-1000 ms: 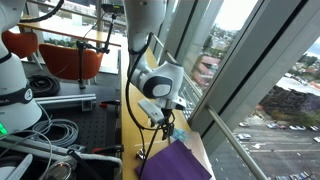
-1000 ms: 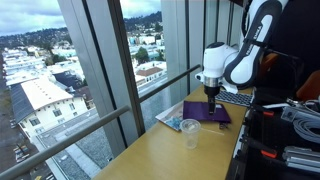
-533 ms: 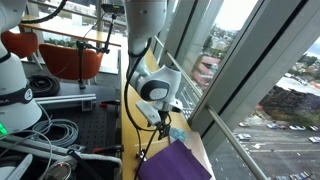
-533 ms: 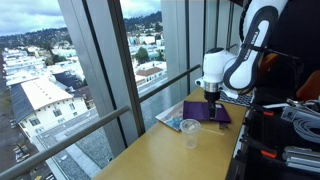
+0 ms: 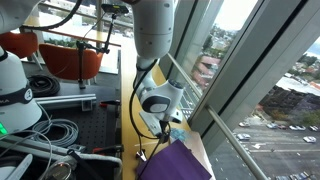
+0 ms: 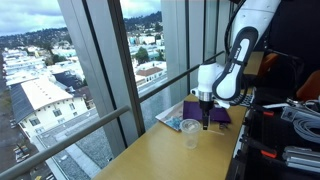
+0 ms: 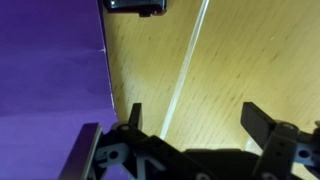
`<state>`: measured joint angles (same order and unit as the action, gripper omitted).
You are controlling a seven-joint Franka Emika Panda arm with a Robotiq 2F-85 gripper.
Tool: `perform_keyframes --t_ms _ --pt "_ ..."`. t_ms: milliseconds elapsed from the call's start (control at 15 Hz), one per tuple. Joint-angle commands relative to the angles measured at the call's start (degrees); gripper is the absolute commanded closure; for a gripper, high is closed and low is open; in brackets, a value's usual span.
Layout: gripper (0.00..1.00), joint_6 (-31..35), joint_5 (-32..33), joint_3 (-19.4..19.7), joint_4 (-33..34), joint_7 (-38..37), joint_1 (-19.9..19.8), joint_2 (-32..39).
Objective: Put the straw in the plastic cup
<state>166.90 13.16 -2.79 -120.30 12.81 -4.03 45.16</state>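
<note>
My gripper moves down to the wood next, before it closes around the thin straw [image 7: 187, 72] inside my open fingers, beside the one near the purple cloth.
In the wrist view a thin straight straw [image 7: 187, 72] lies on the wooden table as a pale line. It runs from the top of the picture down toward my left finger [image 7: 134, 113]. My gripper [image 7: 192, 110] hangs open just above the wood, its fingers spread wide with nothing between them, the straw inside the gap near the left finger. The clear plastic cup [image 6: 190, 132] stands upright on the table in an exterior view, a little nearer the camera than my gripper [image 6: 206, 122]. My gripper [image 5: 160, 128] hangs low over the table in both exterior views.
A purple cloth [image 7: 50, 80] lies flat just left of the straw, also seen in both exterior views [image 6: 215, 113] [image 5: 175, 162]. A small pale-blue lump [image 6: 174, 124] sits beside the cup. A black object [image 7: 135, 5] lies at the far edge. Window glass [image 6: 110, 70] borders the table; cables [image 5: 50, 135] lie on the other side.
The arm has come down, bringing the open gripper from above the cloth's edge to just over the table. The jaws stay wide.
</note>
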Motion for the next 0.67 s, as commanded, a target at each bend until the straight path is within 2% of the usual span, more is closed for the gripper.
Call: perform_keyframes --t_ms 0,67,133,200,400,600 --pt "0.00 0.4 -1.7 -2.6 6.4 2.8 -2.3 5.8" --pt "0.00 0.4 -1.6 -2.7 7.8 2.8 -2.2 7.0" --pt "0.19 0.5 -1.5 -2.6 9.0 2.5 -1.8 8.1" --pt "0.28 0.4 -1.5 -2.7 10.2 2.5 -1.6 9.2" --pt "0.51 0.2 -1.3 -2.8 13.0 2.2 -1.0 11.8" --pt "0.70 -0.2 -1.3 -2.8 13.6 2.1 -0.5 11.8"
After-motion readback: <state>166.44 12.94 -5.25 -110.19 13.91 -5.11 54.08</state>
